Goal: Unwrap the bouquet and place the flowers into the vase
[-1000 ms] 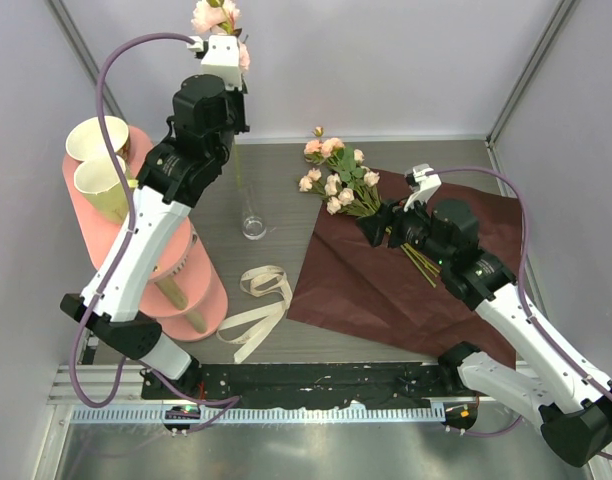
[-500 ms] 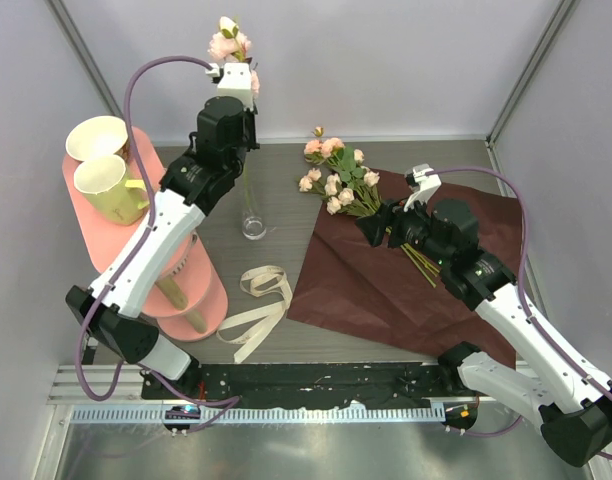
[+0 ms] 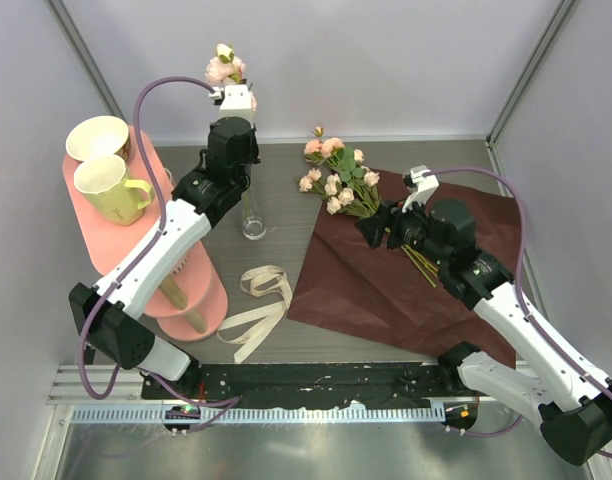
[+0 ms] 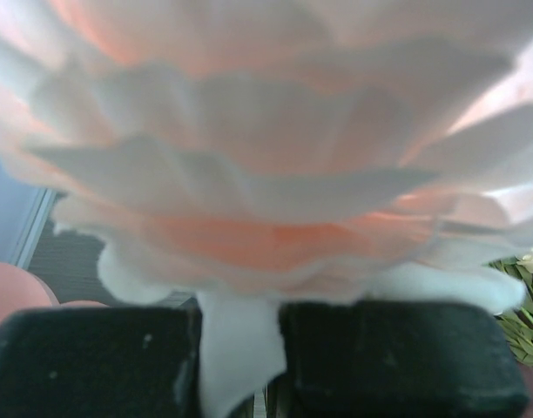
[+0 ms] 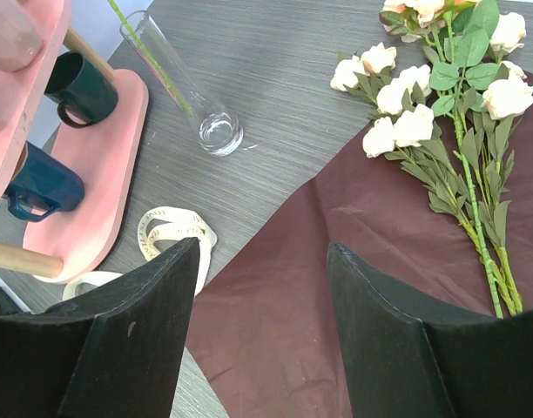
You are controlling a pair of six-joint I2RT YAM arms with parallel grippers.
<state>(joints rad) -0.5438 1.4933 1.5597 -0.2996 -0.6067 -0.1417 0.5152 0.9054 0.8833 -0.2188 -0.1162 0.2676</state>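
The sprig goes down a little toward the clear glass vase (image 3: 252,215) next and my left gripper releases it, since its green stem already reaches down within the glass.
My left gripper (image 3: 234,82) is shut on a sprig of pale pink flowers (image 3: 224,65), held high over the clear glass vase (image 3: 252,215). In the right wrist view the sprig's green stem (image 5: 149,57) runs down inside the vase (image 5: 184,87). Blurred petals (image 4: 266,157) fill the left wrist view above the black fingers (image 4: 92,357). The bouquet lies unwrapped: more flowers (image 3: 338,180) (image 5: 449,104) rest on the spread dark red paper (image 3: 386,285) (image 5: 336,287). My right gripper (image 3: 376,228) (image 5: 262,248) hovers open over the paper beside their stems, holding nothing.
A cream ribbon (image 3: 261,300) (image 5: 171,231) lies loose on the table left of the paper. A pink mug rack (image 3: 116,235) stands at the left with a yellow-green mug (image 3: 106,188), a cream cup (image 3: 94,138) and dark mugs (image 5: 84,87) lower down.
My left arm has swung right and lowered the sprig toward the vase, so its stem now runs into the glass. The right arm has not moved.
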